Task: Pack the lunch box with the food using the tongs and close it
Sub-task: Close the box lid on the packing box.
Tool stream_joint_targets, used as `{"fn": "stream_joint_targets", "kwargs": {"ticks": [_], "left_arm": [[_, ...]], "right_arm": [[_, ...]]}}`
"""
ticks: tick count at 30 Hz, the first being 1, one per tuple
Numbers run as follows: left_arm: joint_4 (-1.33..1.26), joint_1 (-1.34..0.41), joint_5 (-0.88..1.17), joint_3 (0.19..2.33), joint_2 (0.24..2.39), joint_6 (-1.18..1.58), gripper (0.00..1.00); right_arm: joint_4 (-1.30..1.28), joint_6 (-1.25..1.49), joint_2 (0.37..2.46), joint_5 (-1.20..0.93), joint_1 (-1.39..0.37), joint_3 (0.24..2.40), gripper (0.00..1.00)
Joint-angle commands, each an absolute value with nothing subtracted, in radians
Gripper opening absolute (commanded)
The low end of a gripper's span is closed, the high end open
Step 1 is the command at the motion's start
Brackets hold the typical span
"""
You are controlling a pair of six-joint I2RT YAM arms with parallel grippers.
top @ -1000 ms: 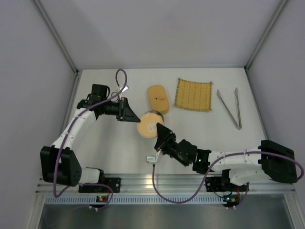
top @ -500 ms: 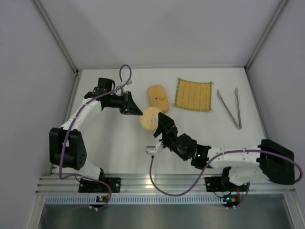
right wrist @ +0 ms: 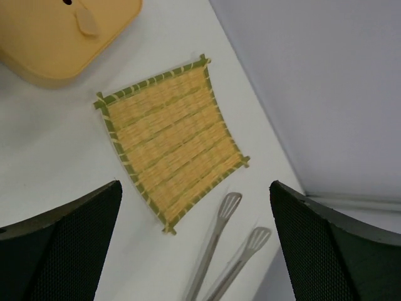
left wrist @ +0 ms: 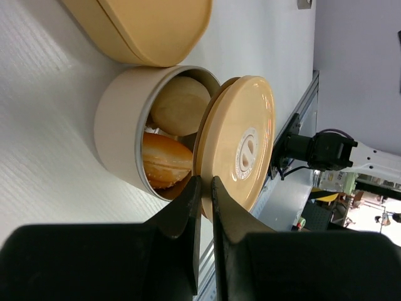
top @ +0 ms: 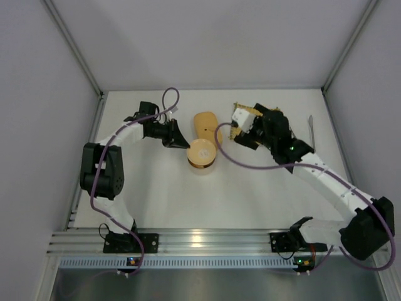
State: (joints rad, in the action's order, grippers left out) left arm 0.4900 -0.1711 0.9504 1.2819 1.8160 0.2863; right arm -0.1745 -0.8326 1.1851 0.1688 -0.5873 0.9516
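The tan lid [top: 200, 151] comes down from my left gripper onto the pale container's opening next, then gets released, since that opening lies below with the food already inside.
My left gripper [left wrist: 205, 188] is shut on the rim of a round tan lid [left wrist: 241, 144], held tilted against the mouth of a pale round container [left wrist: 116, 125]. Inside lies the food: a cream ball [left wrist: 178, 103] and an orange piece [left wrist: 164, 160]. From above, the left gripper [top: 185, 145] and the lid [top: 200, 151] sit mid-table. The closed yellow oval lunch box [top: 206, 124] stands just behind. My right gripper [right wrist: 194, 185] hangs open and empty above the woven mat [right wrist: 172, 138]. The silvery tongs [right wrist: 219, 263] lie beside the mat; the right arm mostly hides the tongs [top: 310, 119] from above.
The lunch box [right wrist: 56, 31] shows at the top left of the right wrist view. Grey walls [top: 69, 56] enclose the table on three sides. The metal rail [top: 207, 238] with both arm bases runs along the near edge.
My right gripper let go of the lid, opened wide and swung from the table's front middle to the back right over the mat. The left gripper carried the lid slightly right.
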Motion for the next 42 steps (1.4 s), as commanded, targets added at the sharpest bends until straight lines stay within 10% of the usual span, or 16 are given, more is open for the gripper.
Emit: {"fn": "stream_joint_targets", "kwargs": {"ticks": [1,14,42], "left_arm": [[0.436,-0.166,0.950,1.345,1.862,0.285,0.00],[0.505,-0.170,0.900,1.399,1.933,0.224,0.00],[0.558,-0.202,0.867,1.391,1.947,0.164,0.00]], "right_arm": [[-0.501,-0.462,1.312,-0.127,-0.453,1.121,0.99],[-0.486,0.029,1.591,-0.561,-0.357,1.267,0.99],[-0.374,0.147,1.779,-0.440,-0.511,1.356,0.99]]}}
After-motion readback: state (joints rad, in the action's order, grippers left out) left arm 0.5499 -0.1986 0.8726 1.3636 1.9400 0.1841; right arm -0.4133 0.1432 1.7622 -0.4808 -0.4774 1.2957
